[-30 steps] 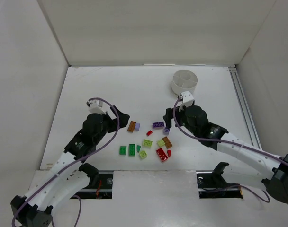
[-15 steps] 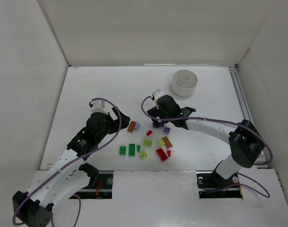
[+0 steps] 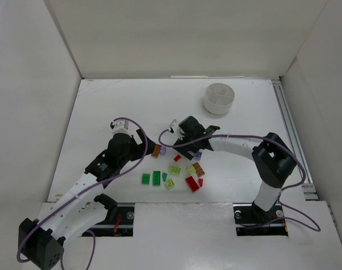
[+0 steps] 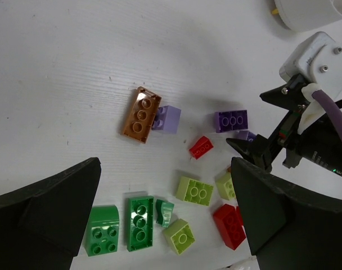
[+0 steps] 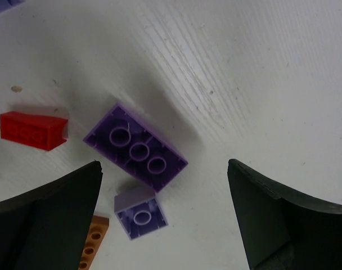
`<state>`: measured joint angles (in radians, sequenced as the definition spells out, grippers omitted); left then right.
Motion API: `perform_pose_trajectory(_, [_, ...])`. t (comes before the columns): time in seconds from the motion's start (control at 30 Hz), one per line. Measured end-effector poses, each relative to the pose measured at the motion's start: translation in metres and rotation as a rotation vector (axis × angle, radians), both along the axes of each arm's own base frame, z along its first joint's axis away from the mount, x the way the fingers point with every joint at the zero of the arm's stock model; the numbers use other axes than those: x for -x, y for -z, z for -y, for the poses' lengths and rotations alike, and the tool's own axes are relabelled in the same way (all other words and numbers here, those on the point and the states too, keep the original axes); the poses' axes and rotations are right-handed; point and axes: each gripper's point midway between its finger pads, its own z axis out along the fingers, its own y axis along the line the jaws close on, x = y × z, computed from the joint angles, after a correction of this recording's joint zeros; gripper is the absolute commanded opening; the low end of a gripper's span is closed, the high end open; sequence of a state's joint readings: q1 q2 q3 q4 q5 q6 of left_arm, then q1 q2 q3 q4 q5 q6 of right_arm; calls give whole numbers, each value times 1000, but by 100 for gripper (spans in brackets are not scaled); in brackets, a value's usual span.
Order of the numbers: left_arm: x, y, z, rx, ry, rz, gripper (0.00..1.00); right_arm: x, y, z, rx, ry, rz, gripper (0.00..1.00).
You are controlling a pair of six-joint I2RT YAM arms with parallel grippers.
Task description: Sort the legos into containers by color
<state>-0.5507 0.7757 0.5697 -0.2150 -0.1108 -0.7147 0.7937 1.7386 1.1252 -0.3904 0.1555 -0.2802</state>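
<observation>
The robot's right gripper should next turn and go down over the middle of the purple brick point(image 5: 135, 147) before it closes its open fingers, since the brick still lies at a slant below them.
The legos lie loose mid-table: an orange-brown brick point(image 4: 142, 114) touching a lavender one point(image 4: 166, 119), a purple brick point(image 5: 135, 147) lying hollow side up, a small lavender brick point(image 5: 140, 212), a red piece point(image 4: 201, 147), lime bricks point(image 4: 194, 190), a dark green plate point(image 4: 140, 222) and a red brick point(image 4: 229, 225). My right gripper point(image 5: 163, 164) is open and empty, low over the purple brick. My left gripper point(image 4: 165, 163) is open and empty above the pile, left of it in the top view point(image 3: 144, 147). The white divided dish point(image 3: 219, 98) stands at the back right.
White walls enclose the table on three sides. A rail runs along the right edge point(image 3: 289, 129). The right arm reaches leftwards across the table, its forearm point(image 3: 238, 146) lying between the pile and the dish.
My right arm has swung left from near the dish and come down over the purple brick. My left gripper has crept slightly towards the pile. No brick has moved.
</observation>
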Motion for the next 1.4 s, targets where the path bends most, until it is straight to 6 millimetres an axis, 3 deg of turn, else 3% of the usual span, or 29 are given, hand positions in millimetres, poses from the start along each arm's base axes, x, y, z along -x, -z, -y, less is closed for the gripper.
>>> perform_pose_trajectory(0.17, [-2, 10, 0, -23, -6, -28, 100, -11, 17, -8, 46, -40, -12, 97])
perform_pose_trajectory(0.37, [-4, 12, -2, -33, -18, -30, 100, -17, 16, -13, 61, -82, 5, 81])
perform_pose_trajectory(0.47, [-4, 12, -3, -34, -21, -29, 100, -18, 17, -16, 61, -106, 1, 71])
perform_pose_trajectory(0.5, [-4, 12, -3, -35, -22, -29, 100, -19, 18, -17, 58, -112, -2, 58])
perform_pose_trajectory(0.67, [-5, 11, -3, -36, -25, -26, 100, -17, 23, -21, 11, -162, -53, 30])
perform_pose_trajectory(0.73, [-5, 10, -3, -37, -25, -24, 100, -18, 22, -22, -12, -171, -67, 22])
perform_pose_trajectory(0.9, [-10, 5, -1, -44, -22, -21, 100, -19, 18, -22, -53, -185, -87, 16])
perform_pose_trajectory(1.0, [-14, 6, 1, -56, -21, -36, 100, -26, -2, -22, -107, -170, -55, 14])
perform_pose_trajectory(1.13, [-25, 3, 8, -86, -19, -85, 100, -54, -61, -9, -263, -89, 40, 14])
perform_pose_trajectory(1.27, [-45, -5, 20, -115, -11, -113, 100, -101, -125, 34, -407, 70, 190, 16])
perform_pose_trajectory(1.4, [-52, 4, 25, -152, 12, -140, 100, -131, -163, 75, -488, 227, 304, 16])
